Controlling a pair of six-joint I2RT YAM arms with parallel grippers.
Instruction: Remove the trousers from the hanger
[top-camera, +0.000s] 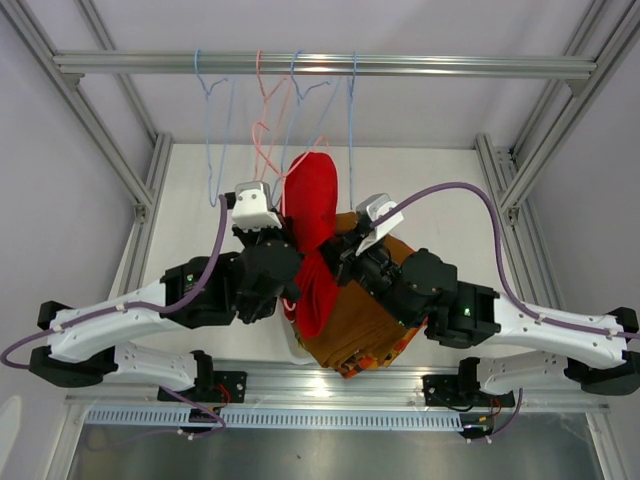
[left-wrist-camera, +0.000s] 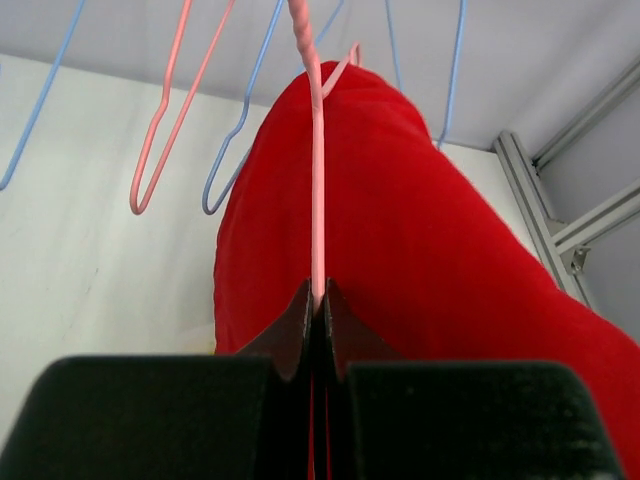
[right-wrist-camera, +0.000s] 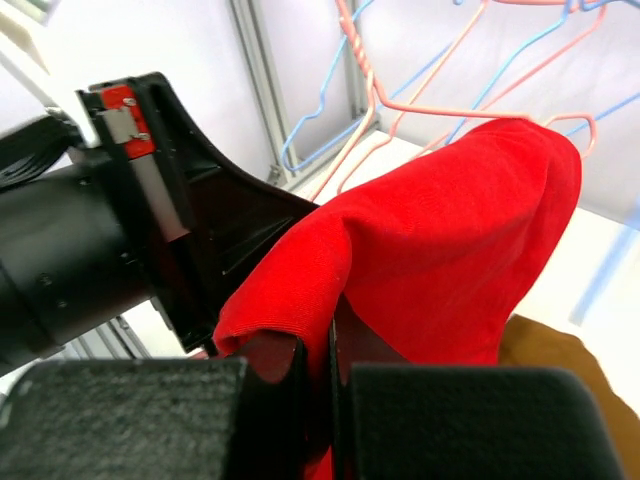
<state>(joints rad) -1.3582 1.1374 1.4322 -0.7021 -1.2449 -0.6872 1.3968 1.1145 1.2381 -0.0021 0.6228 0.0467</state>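
I should next lower my right gripper toward the right in the top view and release the red trousers (top-camera: 312, 215) onto the brown pile. Other trousers already lie there.
The plain red trousers (top-camera: 312, 215) hang folded over a pink wire hanger (top-camera: 262, 130) below the top rail. My left gripper (left-wrist-camera: 318, 300) is shut on the pink hanger's wire (left-wrist-camera: 317, 180), with the red trousers (left-wrist-camera: 420, 250) right behind it. My right gripper (right-wrist-camera: 328, 335) is shut on a fold of the red trousers (right-wrist-camera: 440, 240). Brown trousers (top-camera: 350, 320) lie in a pile under my right arm, with an orange-red patterned pair (top-camera: 398, 345) showing at the pile's edge. The yellow and camouflage pairs are hidden.
Several empty blue and pink wire hangers (top-camera: 215, 120) hang from the aluminium rail (top-camera: 320, 65) at the back. Frame posts (top-camera: 150, 180) stand at both sides of the white table (top-camera: 440, 190). My left arm's body (right-wrist-camera: 90, 240) fills the left of the right wrist view.
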